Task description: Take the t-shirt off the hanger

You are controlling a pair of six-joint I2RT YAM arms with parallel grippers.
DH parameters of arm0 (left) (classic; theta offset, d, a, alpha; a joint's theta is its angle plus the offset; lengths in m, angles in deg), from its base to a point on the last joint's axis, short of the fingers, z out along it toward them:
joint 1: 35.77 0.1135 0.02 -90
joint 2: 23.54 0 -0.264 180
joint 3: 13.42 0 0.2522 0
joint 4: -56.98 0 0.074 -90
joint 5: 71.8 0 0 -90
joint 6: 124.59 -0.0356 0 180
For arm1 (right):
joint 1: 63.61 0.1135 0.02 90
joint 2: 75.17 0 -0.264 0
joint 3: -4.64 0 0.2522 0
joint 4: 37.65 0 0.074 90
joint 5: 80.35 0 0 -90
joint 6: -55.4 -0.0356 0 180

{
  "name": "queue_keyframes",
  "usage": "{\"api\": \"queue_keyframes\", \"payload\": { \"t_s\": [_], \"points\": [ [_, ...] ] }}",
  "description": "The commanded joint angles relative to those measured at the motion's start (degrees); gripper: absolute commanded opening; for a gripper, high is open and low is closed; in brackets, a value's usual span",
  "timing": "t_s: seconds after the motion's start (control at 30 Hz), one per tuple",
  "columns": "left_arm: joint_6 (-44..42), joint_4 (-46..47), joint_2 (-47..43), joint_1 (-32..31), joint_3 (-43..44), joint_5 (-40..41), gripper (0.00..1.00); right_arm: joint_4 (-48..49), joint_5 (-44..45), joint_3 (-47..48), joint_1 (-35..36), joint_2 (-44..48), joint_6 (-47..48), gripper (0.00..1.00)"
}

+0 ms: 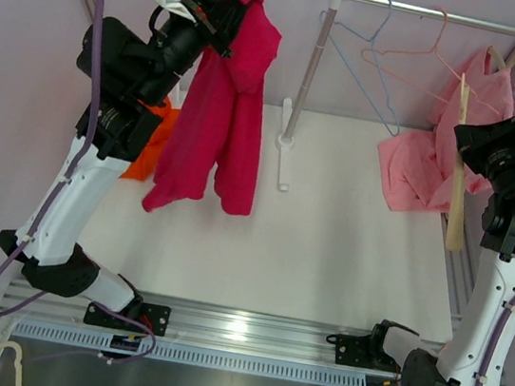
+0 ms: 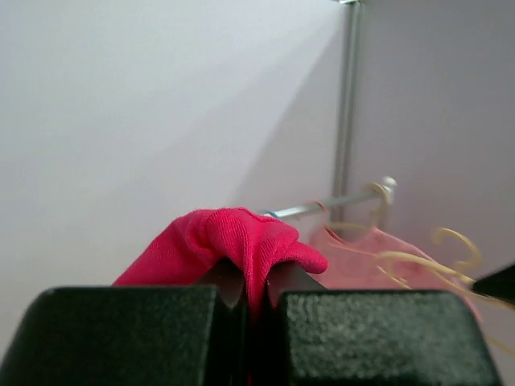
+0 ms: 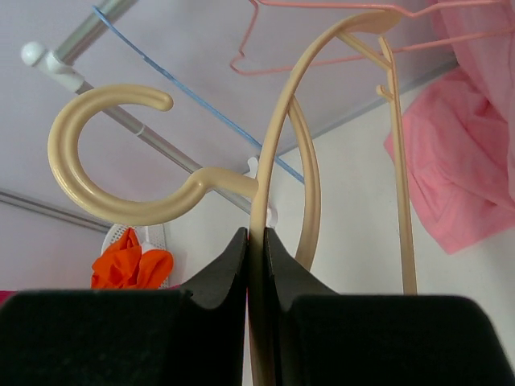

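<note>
The bar's bare part (image 1: 467, 19) lies outward of my right gripper. My right gripper needs to move outward next, hook the hanger over that part and release it.
The crimson t-shirt (image 1: 220, 121) hangs free in the air at the back left, bunched at its top. My left gripper (image 1: 226, 18) is shut on that top fold. In the left wrist view the fabric (image 2: 233, 241) is pinched between the closed jaws of the left gripper (image 2: 256, 277). The beige plastic hanger (image 1: 456, 211) is bare and dangles at the right. My right gripper (image 1: 469, 136) is shut on it. The right wrist view shows the hanger (image 3: 278, 161) clamped just below its hook in the right gripper (image 3: 256, 241). Shirt and hanger are far apart.
A clothes rack rail (image 1: 445, 16) on a white pole (image 1: 308, 75) stands at the back. It carries thin blue and pink wire hangers (image 1: 382, 57) and a pale pink garment (image 1: 425, 159). An orange cloth (image 1: 154, 140) lies behind the left arm.
</note>
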Motion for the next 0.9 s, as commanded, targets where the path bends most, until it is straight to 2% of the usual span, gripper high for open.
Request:
{"api": "queue_keyframes", "payload": {
  "t_s": [0.0, 0.17, 0.3, 0.43, 0.5, 0.63, 0.7, 0.87],
  "points": [
    [-8.8, 19.5, -0.7, 3.9, 1.0, -1.7, 0.01, 5.5, -2.3, 4.8, -0.9, 0.2, 0.4, 0.0],
    [-8.9, 16.9, 6.2, 11.4, 14.6, -4.9, 0.01, 1.0, -13.7, 13.7, -2.0, -3.4, -5.5, 0.0],
    [-6.0, 22.4, 7.2, 16.8, 15.7, -5.0, 0.01, 2.1, -19.5, 15.3, -2.4, -4.9, -10.6, 0.0],
    [-6.0, 25.9, 9.3, 21.6, 17.4, -4.2, 0.01, 2.3, -13.1, 17.4, -2.4, -6.0, -7.9, 0.0],
    [0.2, 26.5, 10.8, 26.6, 17.6, -4.9, 0.01, 0.8, -12.2, 19.6, -2.5, -7.6, -6.5, 0.0],
    [9.3, 27.2, 13.3, 34.6, 18.5, -7.6, 0.01, 1.4, -13.5, 20.0, -2.5, -11.4, -6.7, 0.0],
    [10.6, 27.3, 14.3, 38.7, 18.4, -7.8, 0.01, 4.1, -13.2, 18.7, -2.5, -11.8, -7.6, 0.0],
    [16.1, 29.5, 20.5, 46.9, 21.9, -8.3, 0.01, 13.7, -20.1, 16.4, -2.0, -18.2, -13.5, 0.0]
  ]
}}
